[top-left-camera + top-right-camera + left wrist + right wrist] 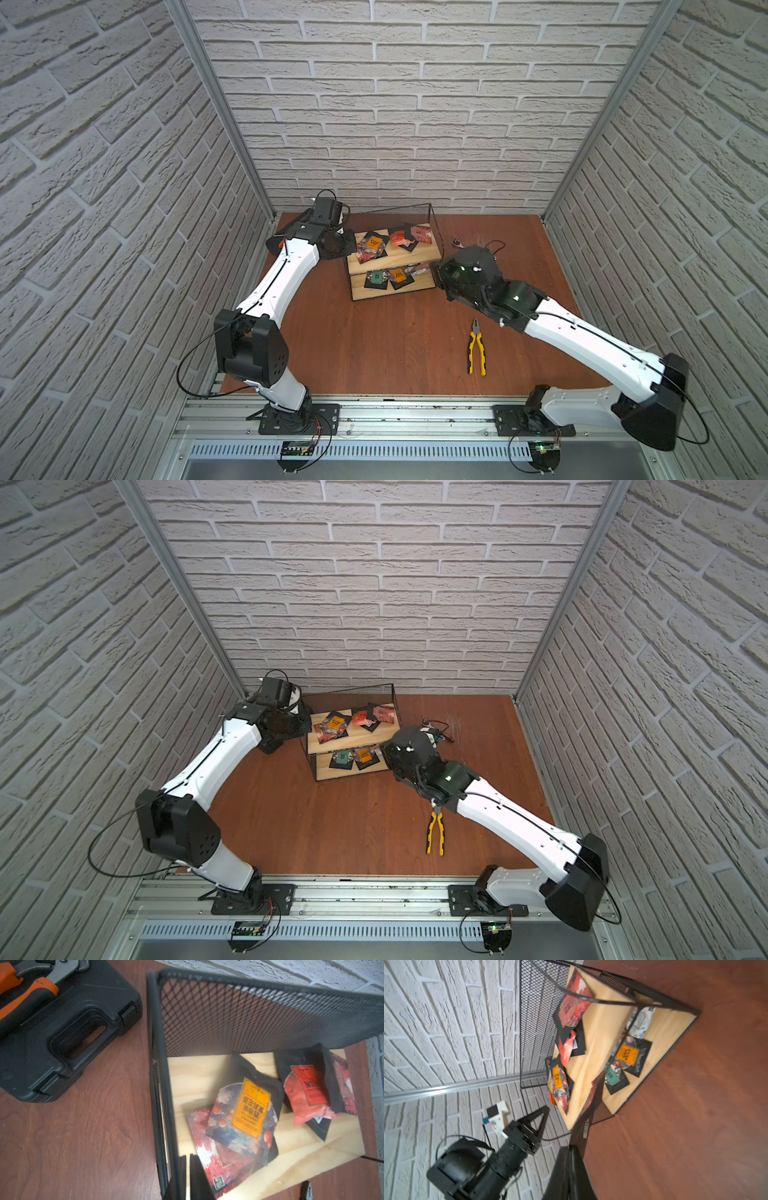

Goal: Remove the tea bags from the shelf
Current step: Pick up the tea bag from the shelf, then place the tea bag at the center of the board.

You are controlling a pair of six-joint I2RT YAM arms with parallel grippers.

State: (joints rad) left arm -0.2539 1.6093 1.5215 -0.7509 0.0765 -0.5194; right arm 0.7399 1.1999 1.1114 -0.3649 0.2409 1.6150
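My right gripper should next draw back, lower and release the tea bag on the clear tabletop (439, 340) beside the pliers, below and behind it.
The shelf (395, 258) (368, 738) stands at the back of the table, a black wire frame with two pale boards. Several tea bags lie on it: an orange-label one (373, 242) (249, 1109) and red ones (399, 239) (307, 1088) on the upper board, a green one (376, 277) and an orange one (398, 275) (627, 1054) on the lower. My right gripper (569, 1147) (436, 270) is shut on a tea bag (593, 1095) (419, 271), held edge-on at the lower board's right end. My left gripper (188, 1176) is shut and holds nothing, beside the shelf's left wire frame over the upper board's corner.
A black tool case (62, 1028) with an orange-handled tool (31, 987) on it lies left of the shelf, under my left arm. Yellow-handled pliers (477, 349) lie on the table in front of my right arm. Small bits (457, 241) sit behind the right gripper. Brick walls close three sides.
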